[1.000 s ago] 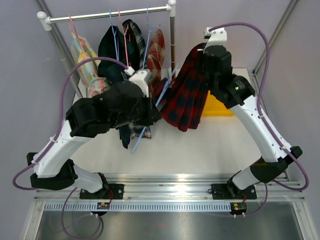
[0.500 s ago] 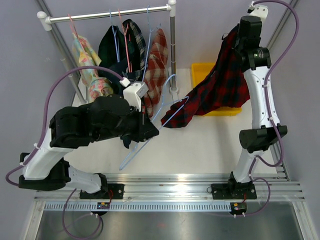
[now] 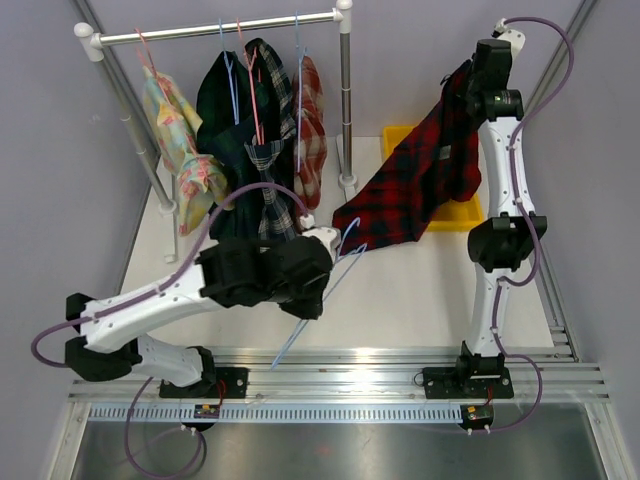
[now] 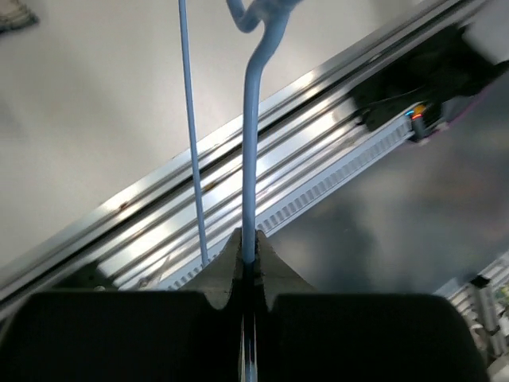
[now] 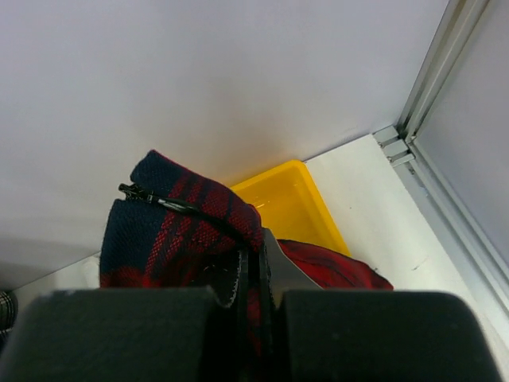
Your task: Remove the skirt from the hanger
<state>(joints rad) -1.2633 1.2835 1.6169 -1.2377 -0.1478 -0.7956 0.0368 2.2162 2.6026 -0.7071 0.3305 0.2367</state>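
Note:
Next, my right gripper lowers toward the yellow bin, then releases the waistband above its far side (image 5: 275, 196).
A red and dark plaid skirt (image 3: 420, 170) hangs stretched from my right gripper (image 3: 468, 85), which is raised high at the back right and shut on the skirt's waistband (image 5: 175, 231). The right gripper (image 5: 258, 247) pinches the fabric between its jaws. The skirt's lower end reaches down toward the table's middle. A light blue hanger (image 3: 330, 280) is in my left gripper (image 4: 249, 243), shut on one of its thin bars (image 4: 251, 143). In the top view the left gripper's fingertips are hidden under its black body. The hanger's top lies just below the skirt's hem; I cannot tell whether they touch.
A yellow bin (image 3: 400, 140) sits under the hanging skirt at the back right, also seen in the right wrist view (image 5: 290, 203). A clothes rack (image 3: 220, 28) at the back left carries several other skirts (image 3: 250, 120) on hangers, and its post (image 3: 345, 100) stands near the skirt. A metal rail (image 3: 350, 365) runs along the near edge.
My right arm moved the skirt down and to the back right. My left arm pulled the hanger down toward the near edge, so skirt and hanger drew apart.

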